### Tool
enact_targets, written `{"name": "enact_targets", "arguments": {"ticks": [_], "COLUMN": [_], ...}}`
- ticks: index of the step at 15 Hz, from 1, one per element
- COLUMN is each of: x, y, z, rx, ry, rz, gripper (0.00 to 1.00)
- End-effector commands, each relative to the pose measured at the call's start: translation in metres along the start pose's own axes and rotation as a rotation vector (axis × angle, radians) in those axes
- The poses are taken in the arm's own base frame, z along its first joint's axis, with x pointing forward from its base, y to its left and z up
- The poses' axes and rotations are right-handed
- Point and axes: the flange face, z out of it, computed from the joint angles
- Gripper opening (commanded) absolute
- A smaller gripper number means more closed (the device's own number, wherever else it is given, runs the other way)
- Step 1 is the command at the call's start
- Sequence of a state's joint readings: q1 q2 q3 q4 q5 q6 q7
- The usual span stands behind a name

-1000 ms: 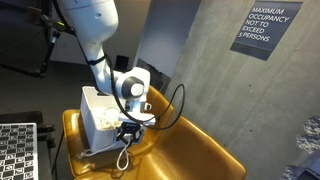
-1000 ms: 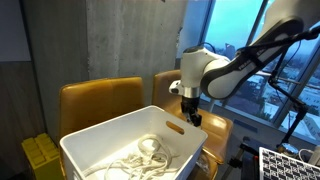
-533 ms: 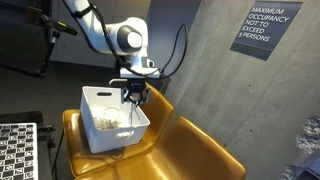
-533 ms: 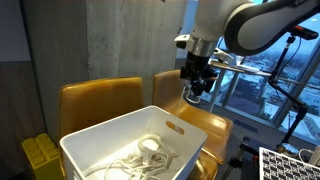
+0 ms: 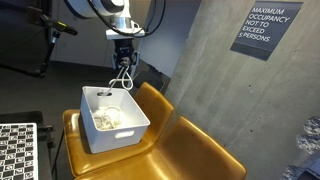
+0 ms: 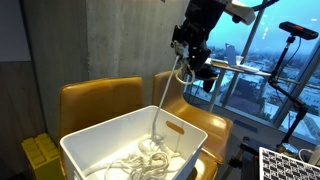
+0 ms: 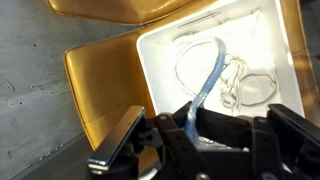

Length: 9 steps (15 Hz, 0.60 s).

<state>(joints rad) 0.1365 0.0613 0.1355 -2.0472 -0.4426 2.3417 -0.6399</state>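
The gripper moves down toward the bin's open top next and releases the pale whitish cable there, since the cable already trails down into the white bin.
My gripper hangs high above a white plastic bin that stands on a mustard-yellow chair. It is shut on a pale, whitish cable whose lower end trails down into the bin. In an exterior view the gripper holds the cable stretched down to a loose tangle of white cords on the bin floor. In the wrist view the cable runs from between the black fingers down to the bin.
A second yellow chair stands beside the first. A concrete wall carries an occupancy sign. Checkerboard panels, a yellow crate and a tripod arm by the window surround the chairs.
The arm has risen from low beside the bin to high above it. The shut gripper has lifted the cable from beside the bin and brought it over the bin.
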Motion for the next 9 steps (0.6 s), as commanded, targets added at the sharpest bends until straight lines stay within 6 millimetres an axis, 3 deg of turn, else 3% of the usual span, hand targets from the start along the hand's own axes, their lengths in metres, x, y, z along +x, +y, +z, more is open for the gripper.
{"name": "enact_targets", "arguments": {"ticks": [1, 5, 9], "x": [-0.001, -0.011, -0.012], "y": [-0.006, -0.008, -0.007], "z": [0.018, 0.048, 0.066], "rx": [-0.007, 0.018, 0.033], "ry": [-0.017, -0.040, -0.039], "rz": [0.004, 0.015, 0.026], "gripper": [0.00, 0.00, 0.00]}}
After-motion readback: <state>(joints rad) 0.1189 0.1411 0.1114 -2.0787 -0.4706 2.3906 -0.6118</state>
